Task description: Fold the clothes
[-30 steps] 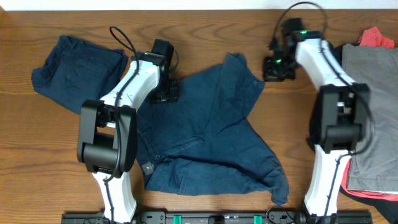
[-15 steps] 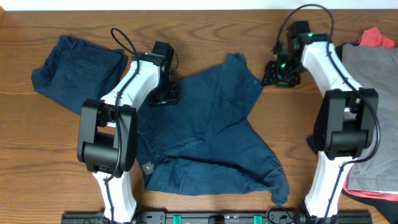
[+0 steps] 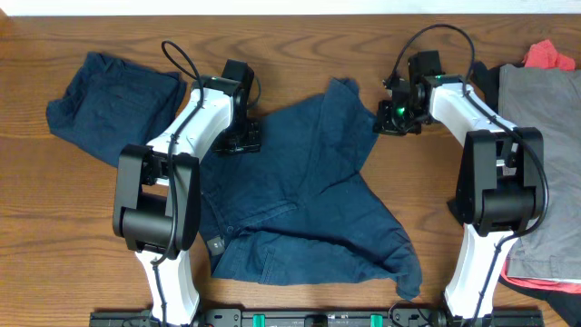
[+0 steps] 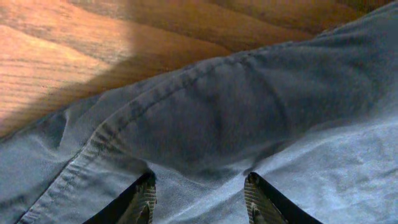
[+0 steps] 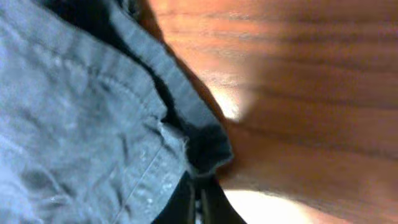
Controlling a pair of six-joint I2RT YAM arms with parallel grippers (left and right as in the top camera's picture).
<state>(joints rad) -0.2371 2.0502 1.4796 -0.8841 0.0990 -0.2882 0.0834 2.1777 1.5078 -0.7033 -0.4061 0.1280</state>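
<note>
Next, my right gripper will draw the shorts' hem corner to the right in the overhead view, beside the grey pile, and release it, since the shorts' far edge bunches.
Dark navy shorts (image 3: 309,191) lie spread open in the middle of the table, with a small tag near the waistband at the lower left. My left gripper (image 3: 241,138) rests on their upper left edge. In the left wrist view its fingers (image 4: 199,193) are apart and press on the fabric (image 4: 236,106) just below a seam. My right gripper (image 3: 390,116) is at the shorts' upper right corner. In the right wrist view its fingers (image 5: 200,190) are together at the hem corner (image 5: 205,146).
A second navy garment (image 3: 109,95) lies folded at the back left. A pile of grey (image 3: 545,154), red (image 3: 549,54) and black (image 3: 545,283) pieces lies along the right edge. Bare wooden table (image 3: 73,209) shows at the front left.
My right gripper has moved left and toward the front, from bare wood onto the shorts' upper right corner. The left arm and the shorts have not moved.
</note>
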